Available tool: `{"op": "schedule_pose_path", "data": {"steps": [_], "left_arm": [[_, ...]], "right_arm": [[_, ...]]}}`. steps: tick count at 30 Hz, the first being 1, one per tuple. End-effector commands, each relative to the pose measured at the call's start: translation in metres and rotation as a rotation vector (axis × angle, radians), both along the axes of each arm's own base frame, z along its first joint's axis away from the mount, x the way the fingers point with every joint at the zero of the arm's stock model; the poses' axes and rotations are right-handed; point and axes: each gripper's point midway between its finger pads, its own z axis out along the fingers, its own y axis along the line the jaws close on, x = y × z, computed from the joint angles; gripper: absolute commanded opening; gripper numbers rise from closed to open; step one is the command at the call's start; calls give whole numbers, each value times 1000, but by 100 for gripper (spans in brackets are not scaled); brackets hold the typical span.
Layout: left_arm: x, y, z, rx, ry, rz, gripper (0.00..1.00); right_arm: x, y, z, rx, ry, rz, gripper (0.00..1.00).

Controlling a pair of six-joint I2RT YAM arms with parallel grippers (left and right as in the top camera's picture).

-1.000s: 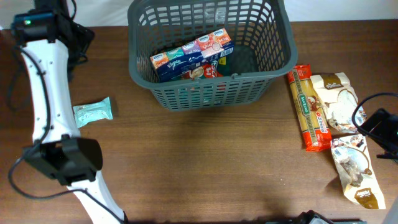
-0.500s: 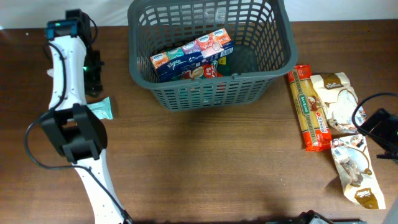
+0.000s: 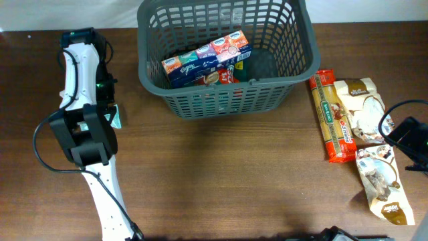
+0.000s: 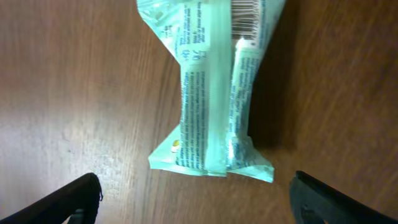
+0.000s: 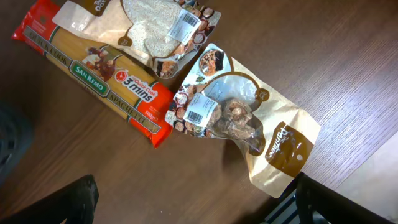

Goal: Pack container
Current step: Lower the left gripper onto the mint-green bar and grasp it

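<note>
My left gripper needs to slide past the packet's near end in the wrist view next and go down astride the mint-green packet's narrow middle (image 4: 213, 102), which lies below, that way.
The dark grey lattice basket (image 3: 221, 100) stands at the back middle and holds a blue tissue multipack (image 3: 200, 63) and other packets. A mint-green packet (image 4: 211, 93) lies flat on the table left of the basket; only its edge shows in the overhead view (image 3: 116, 119), under my left arm. My left gripper (image 4: 199, 205) is open and empty, just above the packet's near end (image 3: 107, 104). My right gripper (image 5: 196, 205) is open and empty at the table's right edge (image 3: 408, 144), beside the packets there.
On the right lie a red San Remo spaghetti pack (image 3: 332, 114) (image 5: 99, 81), a beige grain pouch (image 3: 361, 107) (image 5: 149, 28) and a brown-ended pouch of dried pieces (image 3: 381, 184) (image 5: 249, 124). The table's front edge runs just beyond them.
My left arm has come down and brought its gripper over the mint-green packet. The right arm and all packets have not moved.
</note>
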Motion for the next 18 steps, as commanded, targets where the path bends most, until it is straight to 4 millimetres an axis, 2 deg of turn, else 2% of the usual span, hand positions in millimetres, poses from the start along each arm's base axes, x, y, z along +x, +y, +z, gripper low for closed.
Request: {"op": "schedule_pose_path", "data": {"steps": [1,12,18], "left_arm": [[-7,16,2,69,29,10,93],[-1,34,-4,139,43,-103,92],[-6,34,-26,128,67,-120,92]], "right_arm": [[-1,-3,2,-14,0,-4,99],[-1,-3,2,-14,0,-4,99],[-1,-3,2,-14,0,-4,99]]}}
